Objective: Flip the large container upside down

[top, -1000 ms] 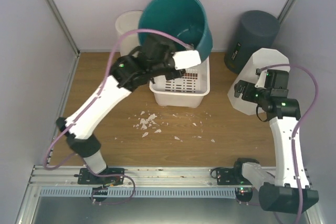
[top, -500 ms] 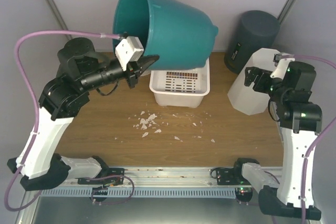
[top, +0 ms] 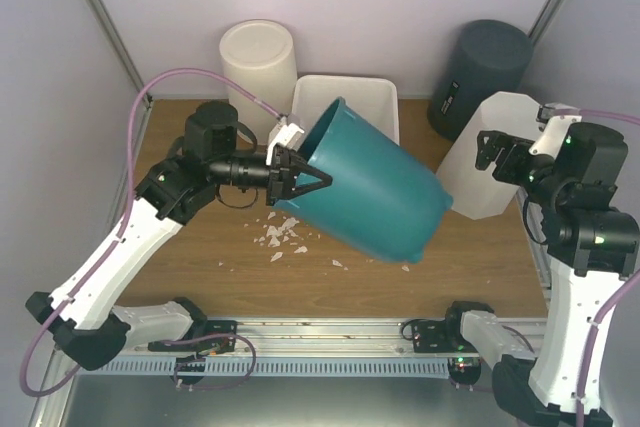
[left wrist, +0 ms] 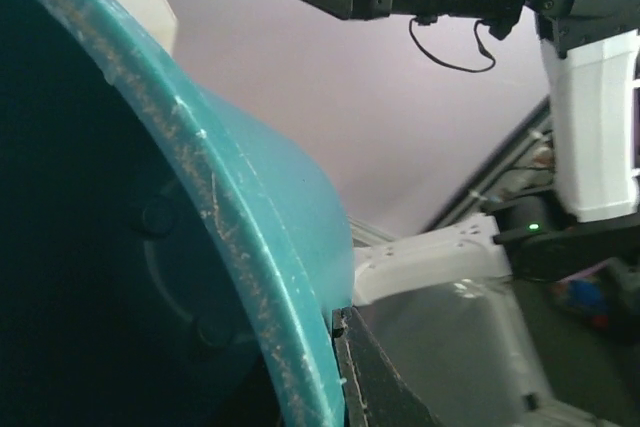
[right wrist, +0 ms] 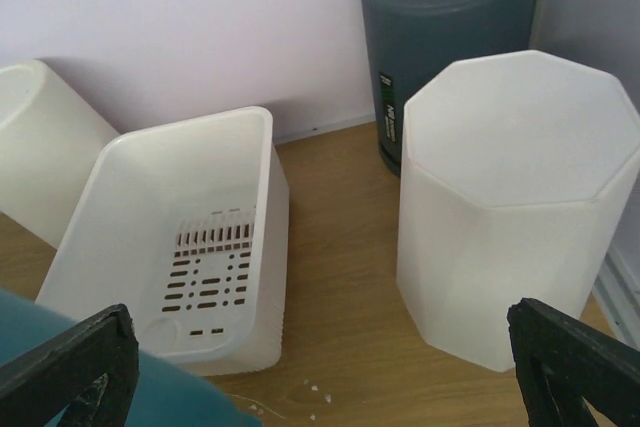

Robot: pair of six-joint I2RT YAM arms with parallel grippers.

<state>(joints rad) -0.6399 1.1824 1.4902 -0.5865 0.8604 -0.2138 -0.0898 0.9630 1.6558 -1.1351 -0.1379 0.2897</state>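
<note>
My left gripper moves down next, lays the teal bucket [top: 375, 197] sideways on the wood before the white basket and releases it, since the bucket hangs above the table.
The large teal bucket [top: 375, 197] hangs tilted on its side over the table in front of the white basket, with its mouth to the left and its bottom to the lower right. My left gripper [top: 298, 175] is shut on the bucket's rim at the left. In the left wrist view the rim [left wrist: 240, 277] runs across, and one black finger [left wrist: 385, 392] presses against its outside. My right gripper [top: 495, 152] is open and empty, held high at the right above the white octagonal container. A corner of the bucket [right wrist: 80, 392] shows in the right wrist view.
A white slotted basket [top: 345, 97] stands behind the bucket. A cream cylinder [top: 258, 57] is at the back left, a dark grey bin [top: 482, 62] at the back right, and a white octagonal container [top: 480, 172] in front of it. White crumbs [top: 283, 237] lie on the wood.
The left arm has swung the bucket down and forward, from above the basket to in front of it. Its bottom now points to the lower right. The right arm has risen.
</note>
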